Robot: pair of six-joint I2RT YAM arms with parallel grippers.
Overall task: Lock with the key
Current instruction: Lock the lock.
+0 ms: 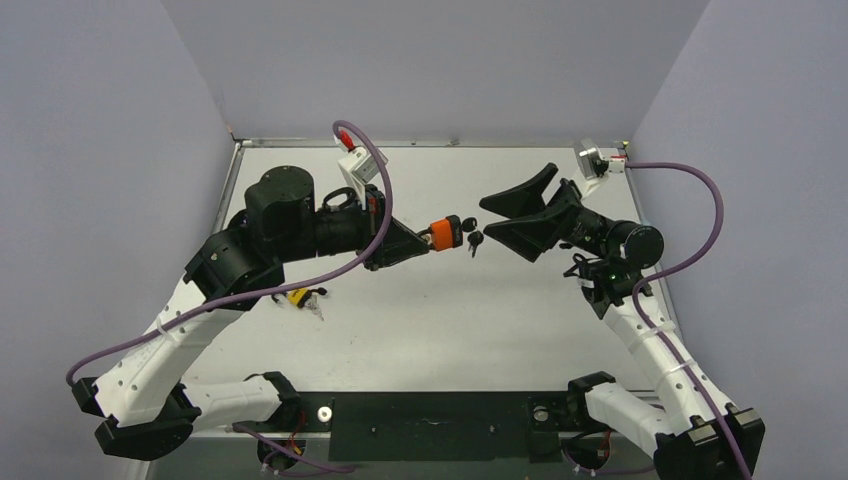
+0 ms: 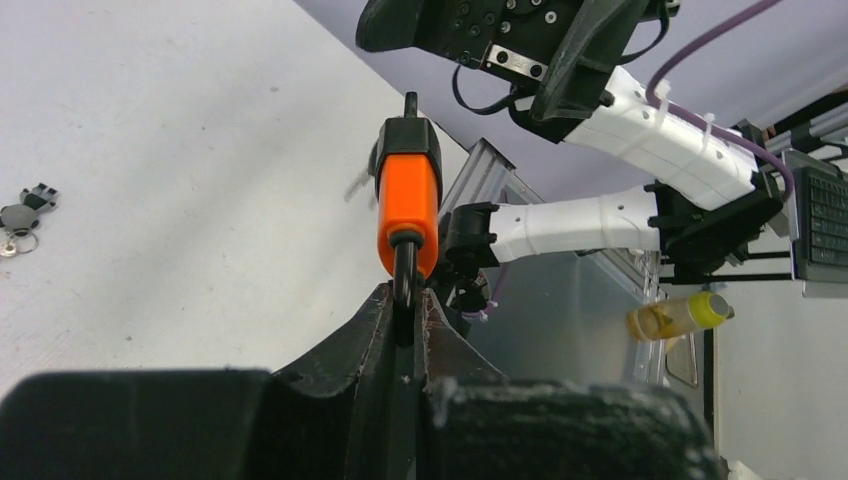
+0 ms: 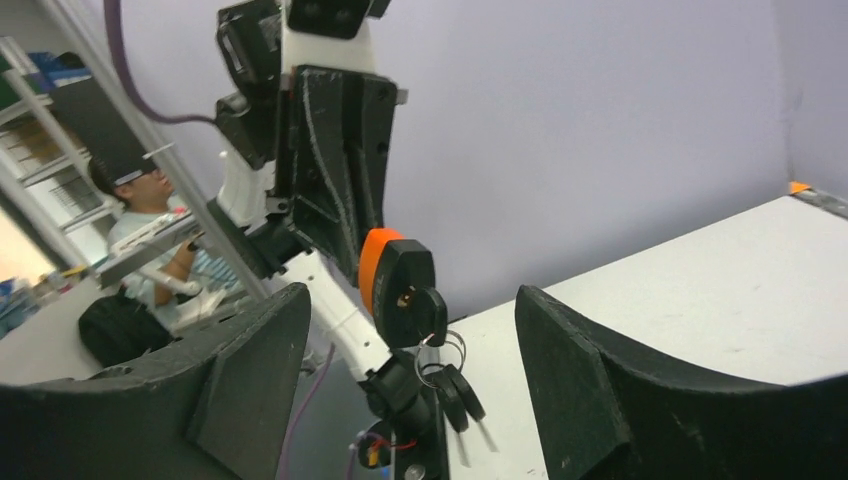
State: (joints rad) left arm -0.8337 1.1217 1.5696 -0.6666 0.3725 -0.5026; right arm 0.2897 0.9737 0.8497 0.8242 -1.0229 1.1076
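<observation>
The left gripper needs to go down toward the right in the top view, once the right gripper has pulled out the keys, and release the padlock, as the bare table lies below it.
An orange-and-black padlock [image 1: 445, 233] hangs in the air above the table's middle. My left gripper [image 1: 428, 238] is shut on its shackle; in the left wrist view the shackle [image 2: 403, 280] sits pinched between the jaws of that gripper [image 2: 405, 303], under the orange body [image 2: 408, 200]. A black key [image 3: 430, 308] is stuck in the lock's keyhole, and two spare keys [image 3: 458, 392] dangle from its ring. My right gripper [image 1: 485, 214] stands open just right of the key [image 1: 474, 240]. In the right wrist view the right gripper [image 3: 412, 322] has its fingers wide on either side, touching neither key nor padlock [image 3: 392, 280].
A small yellow padlock with keys [image 1: 300, 297] lies on the white table [image 1: 420, 320] under the left arm. A loose bunch of keys [image 2: 20, 215] shows on the table in the left wrist view. Grey walls stand close on three sides.
</observation>
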